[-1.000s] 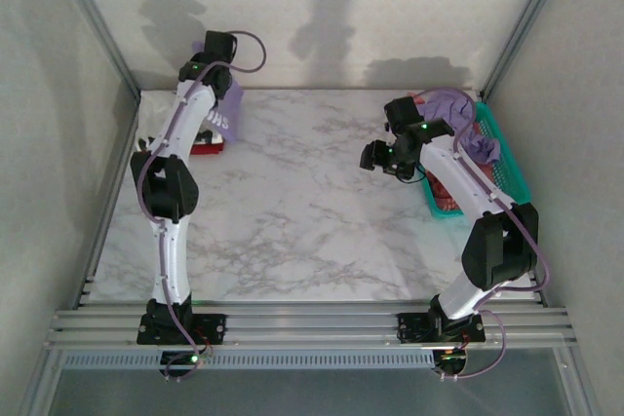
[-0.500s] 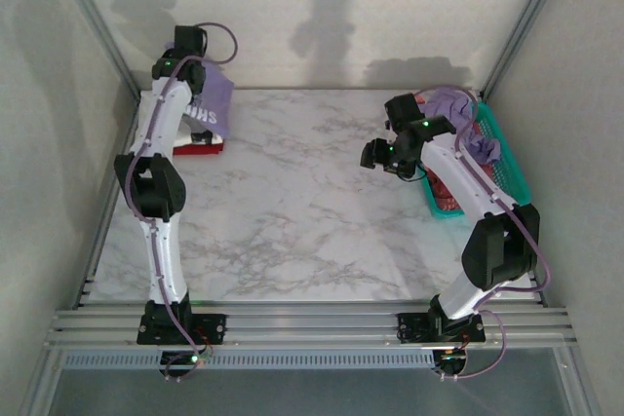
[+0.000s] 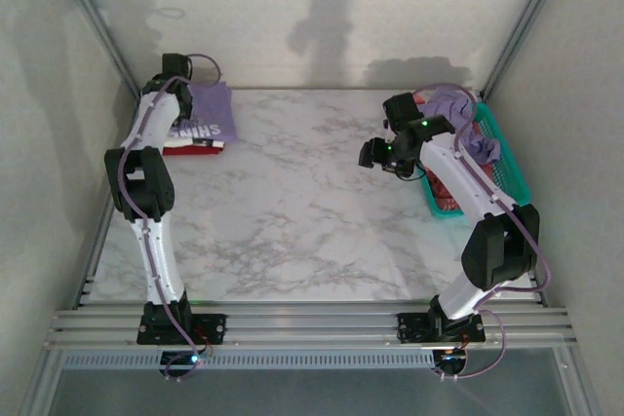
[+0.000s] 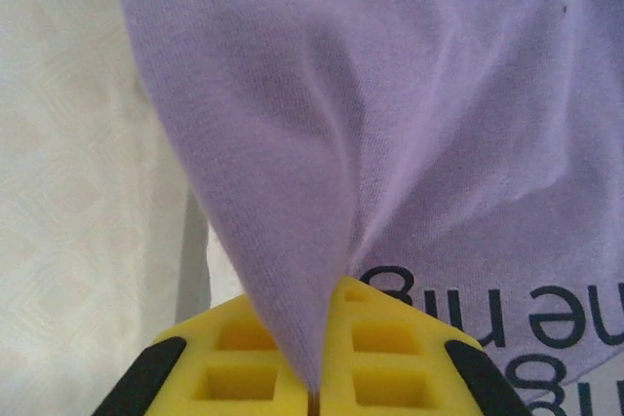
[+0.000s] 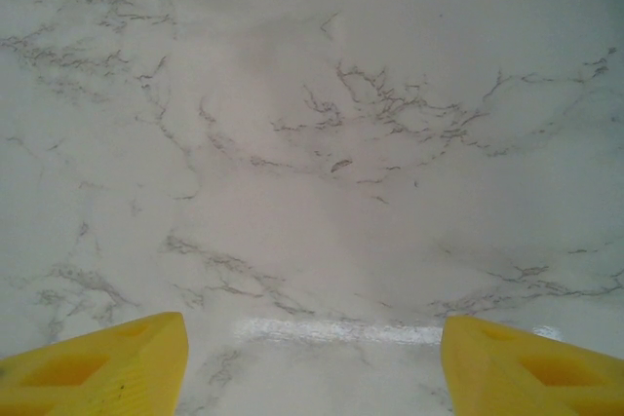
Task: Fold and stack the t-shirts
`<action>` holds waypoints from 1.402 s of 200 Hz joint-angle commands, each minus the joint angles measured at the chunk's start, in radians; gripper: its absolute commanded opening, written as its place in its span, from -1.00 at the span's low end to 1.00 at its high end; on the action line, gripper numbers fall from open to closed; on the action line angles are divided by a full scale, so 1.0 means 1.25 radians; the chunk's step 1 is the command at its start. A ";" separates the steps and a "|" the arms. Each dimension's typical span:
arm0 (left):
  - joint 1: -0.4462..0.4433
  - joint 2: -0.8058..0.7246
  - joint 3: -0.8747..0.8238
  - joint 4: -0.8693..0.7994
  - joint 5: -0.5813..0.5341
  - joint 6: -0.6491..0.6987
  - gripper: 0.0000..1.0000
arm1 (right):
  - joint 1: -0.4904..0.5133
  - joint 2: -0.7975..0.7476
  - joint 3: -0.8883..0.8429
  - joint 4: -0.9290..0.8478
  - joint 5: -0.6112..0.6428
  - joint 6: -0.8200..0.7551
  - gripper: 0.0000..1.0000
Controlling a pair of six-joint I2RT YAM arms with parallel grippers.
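Note:
I need to move my left gripper sideways toward the wall beside the shirts next and release the fold of the lavender shirt, because it sticks out past the red one toward the basket.
A lavender t-shirt (image 3: 207,112) with white lettering lies over a red shirt (image 3: 203,147) at the table's far left corner. My left gripper (image 3: 177,73) sits at that shirt's left edge, shut on a fold of the lavender cloth (image 4: 292,192), which rises pinched between the yellow fingers (image 4: 385,348). Dark mirrored lettering (image 4: 487,314) shows through the cloth. My right gripper (image 3: 375,155) hovers open over bare marble near the basket, its yellow fingertips (image 5: 97,367) wide apart with nothing between them. Another lavender shirt (image 3: 456,104) is heaped in the basket.
A teal mesh basket (image 3: 505,148) stands at the far right against the wall, with red cloth (image 3: 444,192) inside. Aluminium frame posts and white walls close in the sides. The marble tabletop (image 3: 292,211) stretches between the arms.
The left arm has swung left and toward the front, carrying the lavender shirt down so that it spreads flat over the red one. The right arm has stayed still.

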State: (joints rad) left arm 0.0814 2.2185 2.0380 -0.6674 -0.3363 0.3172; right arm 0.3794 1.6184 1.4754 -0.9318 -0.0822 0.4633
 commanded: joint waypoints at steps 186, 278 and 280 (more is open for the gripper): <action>0.059 0.039 0.100 0.038 -0.053 -0.021 0.01 | 0.057 0.074 0.076 -0.060 0.016 0.007 0.40; 0.025 -0.447 -0.319 0.290 0.268 -0.319 0.99 | 0.054 -0.056 0.001 -0.010 0.059 -0.004 0.97; 0.024 -0.468 -0.348 0.313 0.278 -0.327 0.99 | 0.054 -0.061 -0.002 -0.008 0.063 -0.005 0.98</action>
State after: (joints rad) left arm 0.1246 1.9152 1.8751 -0.4747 -0.2813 0.1135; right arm 0.4431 1.6505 1.5078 -0.9646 -0.0628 0.4622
